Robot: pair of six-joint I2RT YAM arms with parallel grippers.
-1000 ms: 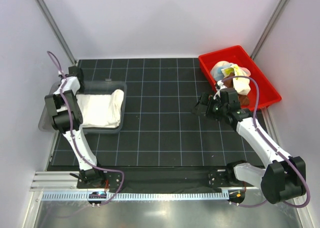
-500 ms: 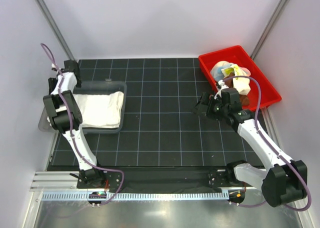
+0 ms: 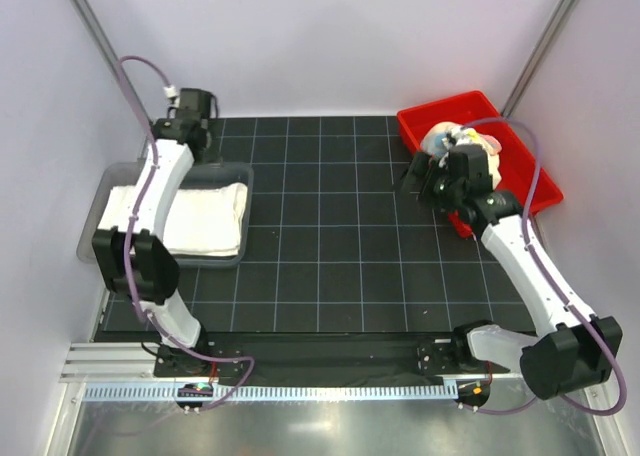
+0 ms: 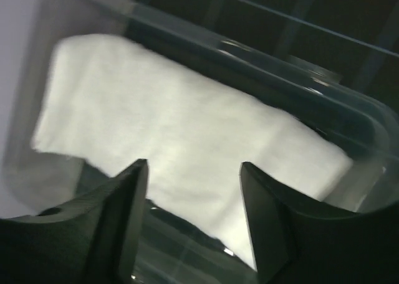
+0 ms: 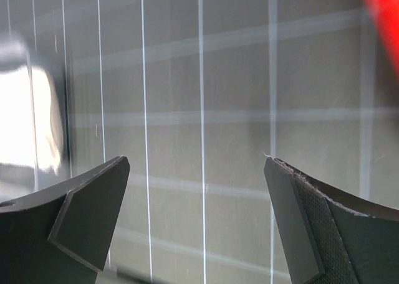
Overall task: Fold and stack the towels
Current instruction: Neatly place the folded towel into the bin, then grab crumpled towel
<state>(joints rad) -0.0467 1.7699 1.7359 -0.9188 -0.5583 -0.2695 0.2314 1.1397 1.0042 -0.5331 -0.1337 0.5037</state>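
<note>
Crumpled towels lie heaped in the red bin (image 3: 450,109). My right gripper swings to the right in the top view next, then lowers onto them.
A folded cream-white towel (image 3: 195,218) lies flat in a translucent grey tray (image 3: 243,176) at the left. In the left wrist view the same towel (image 4: 168,116) fills the tray (image 4: 349,119) below my left gripper (image 4: 193,172), whose fingers stand apart with nothing between them. From above, the left gripper (image 3: 190,136) hovers over the tray's far edge. A heap of crumpled towels (image 3: 442,138), pastel and white, sits in the red bin (image 3: 450,109), partly hidden by the right arm. My right gripper (image 3: 418,176) is open and empty beside the bin's near-left corner, over the black mat (image 5: 206,78).
The black gridded mat (image 3: 320,236) covers the table between tray and bin. White enclosure walls stand close on the left, back and right. In the right wrist view the red bin's edge (image 5: 383,16) shows at top right and the white towel (image 5: 31,122) at far left.
The left gripper has opened, letting go at the tray, and has risen and swung toward the tray's far side. The right arm has moved back toward the red bin, still open.
</note>
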